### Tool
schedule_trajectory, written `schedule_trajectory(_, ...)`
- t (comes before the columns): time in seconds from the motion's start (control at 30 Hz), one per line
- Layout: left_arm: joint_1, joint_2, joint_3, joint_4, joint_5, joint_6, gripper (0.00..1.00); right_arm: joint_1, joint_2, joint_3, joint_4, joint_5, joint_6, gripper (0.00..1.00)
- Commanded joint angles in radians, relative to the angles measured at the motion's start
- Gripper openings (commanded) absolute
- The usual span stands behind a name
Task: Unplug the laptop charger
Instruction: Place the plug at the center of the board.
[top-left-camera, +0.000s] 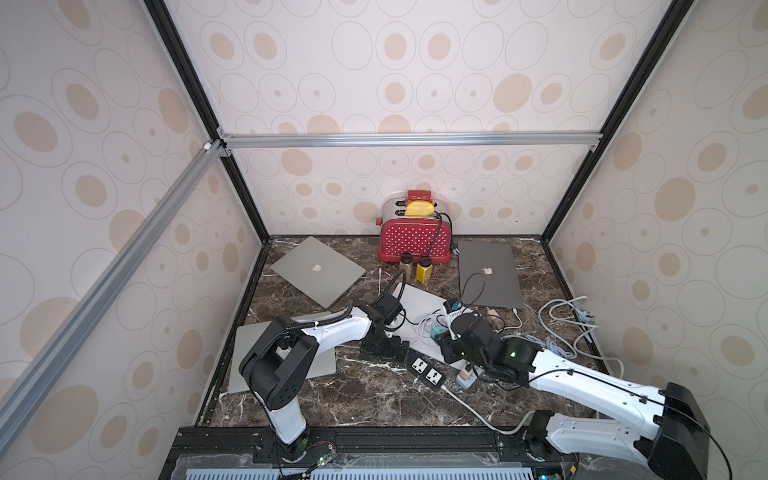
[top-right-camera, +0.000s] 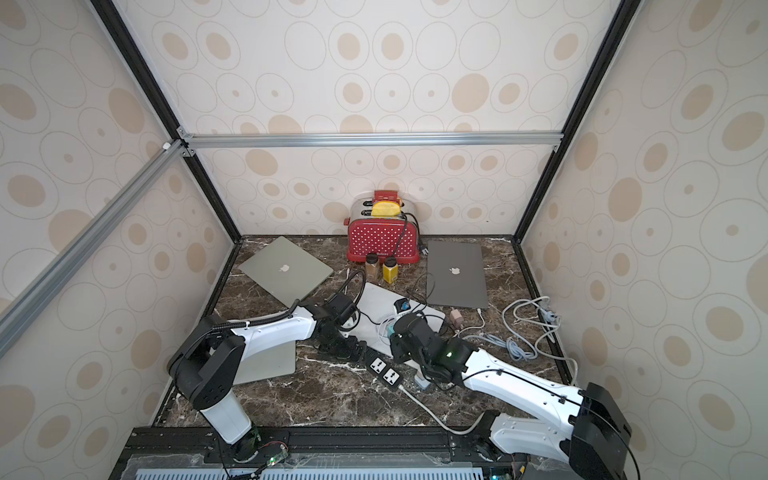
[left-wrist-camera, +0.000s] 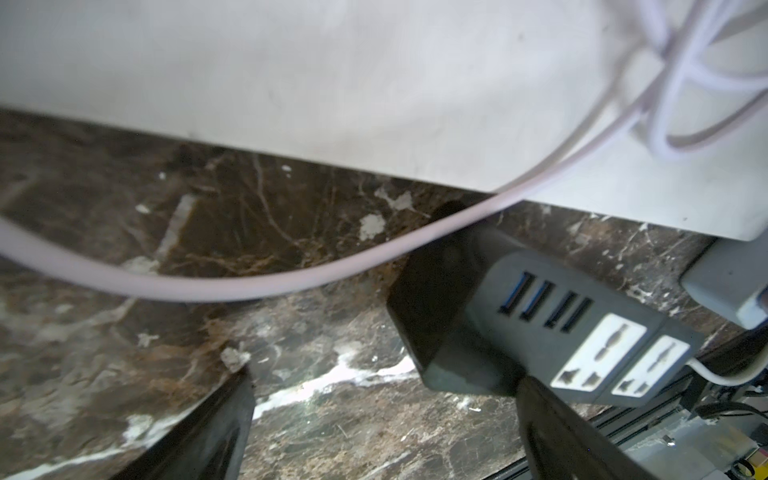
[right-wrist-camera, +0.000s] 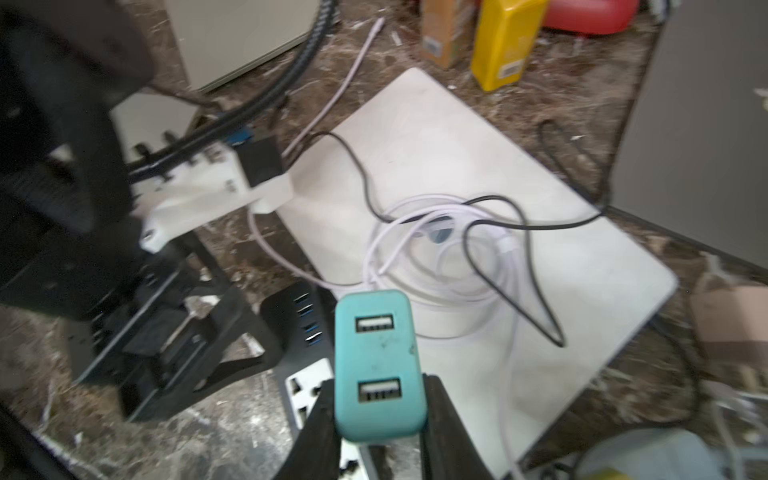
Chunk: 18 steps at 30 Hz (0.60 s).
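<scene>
I will carry the charger (top-right-camera: 390, 331) past the white laptop with my right gripper next, then lower it and let it go on the tabletop (top-right-camera: 465, 331) beside the brown adapter, because the power strip's sockets show empty.
My right gripper (right-wrist-camera: 379, 399) is shut on the laptop charger (right-wrist-camera: 378, 365), a teal block with two USB ports. It holds the charger a little above the black power strip (right-wrist-camera: 305, 386); the prongs are hidden. In both top views the charger (top-left-camera: 437, 332) (top-right-camera: 390, 331) hangs over the near edge of a white laptop (top-left-camera: 419, 303), beside the strip (top-left-camera: 424, 368) (top-right-camera: 384, 370). My left gripper (top-left-camera: 382, 347) (left-wrist-camera: 386, 378) is open at the strip's USB end (left-wrist-camera: 582, 328), with one finger against the strip's side.
A coiled white cable (right-wrist-camera: 436, 257) and a thin black cable (right-wrist-camera: 519, 291) lie on the white laptop. Closed laptops (top-left-camera: 318, 270) (top-left-camera: 490, 274) (top-left-camera: 282, 365), a red toaster (top-left-camera: 413, 245), two bottles (top-left-camera: 424, 270), a brown adapter (top-left-camera: 494, 318) and grey cables (top-left-camera: 565, 324) lie around.
</scene>
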Motion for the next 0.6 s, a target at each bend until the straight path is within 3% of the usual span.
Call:
schedule_trajectory(0.0,-0.015,0.017,-0.042,-0.068,-0.116,0.016,0.99,-0.161,-0.058,0.039,-0.187,-0.017,-0.099,0.00)
schedule_trajectory(0.23,-0.015,-0.032,-0.050,0.076,0.024,0.065,0.99,-0.467,0.050,0.114,-0.208,-0.145,-0.209,0.00)
schedule_trajectory(0.4,-0.015,-0.041,-0.016,0.058,0.037,0.121,0.99,-0.526,0.225,0.190,-0.201,-0.180,-0.225,0.00)
schedule_trajectory(0.57,-0.015,-0.058,0.004,0.066,0.057,0.126,0.99,-0.552,0.300,0.242,-0.244,-0.195,-0.213,0.00)
